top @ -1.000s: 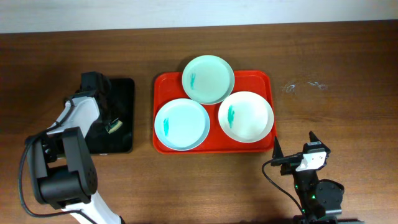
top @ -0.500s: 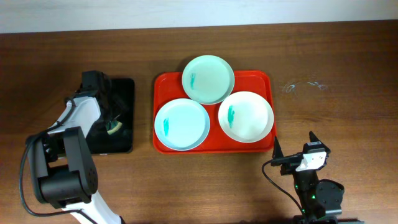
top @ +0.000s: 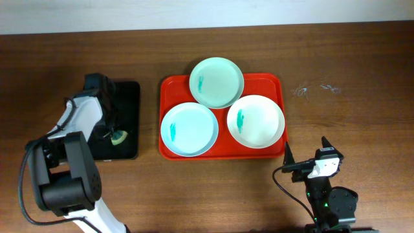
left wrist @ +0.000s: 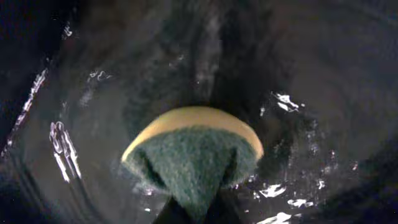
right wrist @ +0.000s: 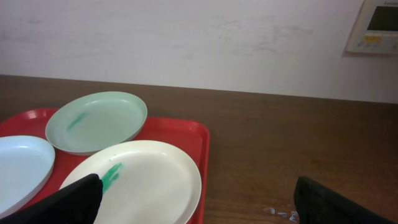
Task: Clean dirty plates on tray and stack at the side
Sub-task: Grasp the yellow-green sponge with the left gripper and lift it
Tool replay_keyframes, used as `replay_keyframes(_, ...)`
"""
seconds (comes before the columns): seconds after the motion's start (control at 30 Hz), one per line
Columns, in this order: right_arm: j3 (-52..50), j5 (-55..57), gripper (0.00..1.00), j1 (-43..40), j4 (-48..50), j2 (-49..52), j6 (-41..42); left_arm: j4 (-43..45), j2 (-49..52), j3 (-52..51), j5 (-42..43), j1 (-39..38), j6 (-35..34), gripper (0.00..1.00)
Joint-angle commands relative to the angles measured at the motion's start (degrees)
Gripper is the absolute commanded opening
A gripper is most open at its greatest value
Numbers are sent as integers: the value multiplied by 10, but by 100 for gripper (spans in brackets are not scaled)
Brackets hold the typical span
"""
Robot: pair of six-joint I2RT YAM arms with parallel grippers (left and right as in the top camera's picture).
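Note:
I will next move my left gripper up from the black tray [top: 127,97], across and down onto the pale bluish plate's middle [top: 192,129] to let go of the sponge, because that plate is smeared with teal.
Three plates lie on the red tray [top: 278,81], each with a teal smear: a mint plate [top: 217,82] at the back, a pale bluish plate [top: 189,129] front left and a white plate [top: 255,121] front right. Left of the tray, my left gripper [top: 115,134] is down in a black tray [top: 127,97], shut on a yellow and green sponge [left wrist: 196,149]. My right gripper [top: 306,149] stands open near the table's front edge, off the tray's front right corner. Its wrist view shows the white plate [right wrist: 143,180] and the mint plate [right wrist: 96,121] ahead.
White scuff marks [top: 315,90] show on the brown table to the right of the red tray. In the right wrist view a pale wall rises behind the table, with a small control panel [right wrist: 376,25] on it.
My left gripper shut on the sponge in the black tray; the sponge now sits slightly nearer the front. The right arm and the plates have not moved.

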Motion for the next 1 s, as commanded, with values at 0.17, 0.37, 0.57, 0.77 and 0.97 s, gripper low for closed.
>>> replay_keyframes(0.17,-5,5,98,1,0,-3,-2,-155,-82,181,6,3,1,0)
replay_keyframes(0.37,-5,5,98,1,0,-3,-2,-126,-73,143,-18,3,1,0)
replay_keyframes(0.57,-5,5,99,1,0,-3,-2,-26,-7,53,-26,3,21,0)
replay_keyframes(0.77,-5,5,99,1,0,-3,-2,-118,-57,136,77,2,100,0)
replay_keyframes(0.97,-5,5,98,1,0,-3,-2,-169,-158,160,233,-30,176,0)
